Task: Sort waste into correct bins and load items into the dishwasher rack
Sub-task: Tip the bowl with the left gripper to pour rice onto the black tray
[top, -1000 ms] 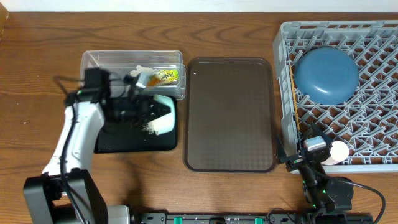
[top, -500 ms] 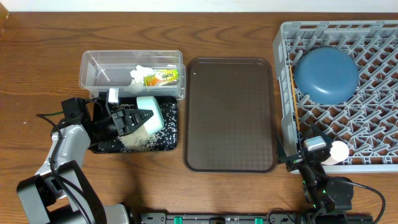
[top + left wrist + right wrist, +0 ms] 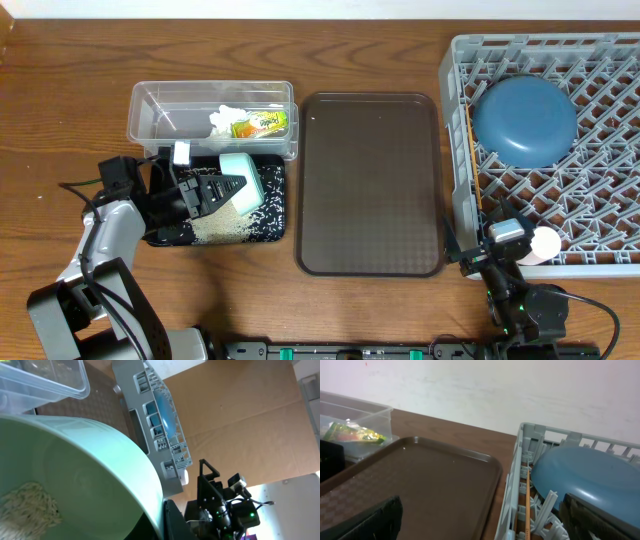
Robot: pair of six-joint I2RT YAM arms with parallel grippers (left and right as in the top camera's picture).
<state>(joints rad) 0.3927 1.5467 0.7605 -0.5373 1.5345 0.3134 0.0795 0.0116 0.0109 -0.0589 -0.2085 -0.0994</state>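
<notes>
Next, my left gripper will lift across the brown tray, over the rack point(image 3: 600, 215) slots beside the blue bowl, since they lie to its right in the overhead view.
My left gripper point(image 3: 226, 189) is shut on the rim of a pale mint bowl point(image 3: 246, 178), holding it tipped on its side over the black tray point(image 3: 274, 234). Loose rice point(image 3: 220, 224) lies scattered on that tray. In the left wrist view some rice point(image 3: 29, 508) still clings inside the bowl point(image 3: 85, 470). The clear tub point(image 3: 160, 112) behind holds the white tissue point(image 3: 222, 117) and the snack wrapper point(image 3: 260, 123). The grey rack point(image 3: 600, 215) at right carries the overturned blue bowl point(image 3: 524, 120) and a chopstick point(image 3: 472, 165). My right gripper point(image 3: 482, 525) is open and empty near the rack's front left corner.
A flat brown serving tray point(image 3: 370, 185) lies between the bins and the rack. A small white round object point(image 3: 546, 242) rests at the rack's front edge beside the right arm. Bare wooden table surrounds everything.
The left arm swung back to the left and tipped the bowl. Rice slid out and now lies spread over the black tray. The right arm has not moved.
</notes>
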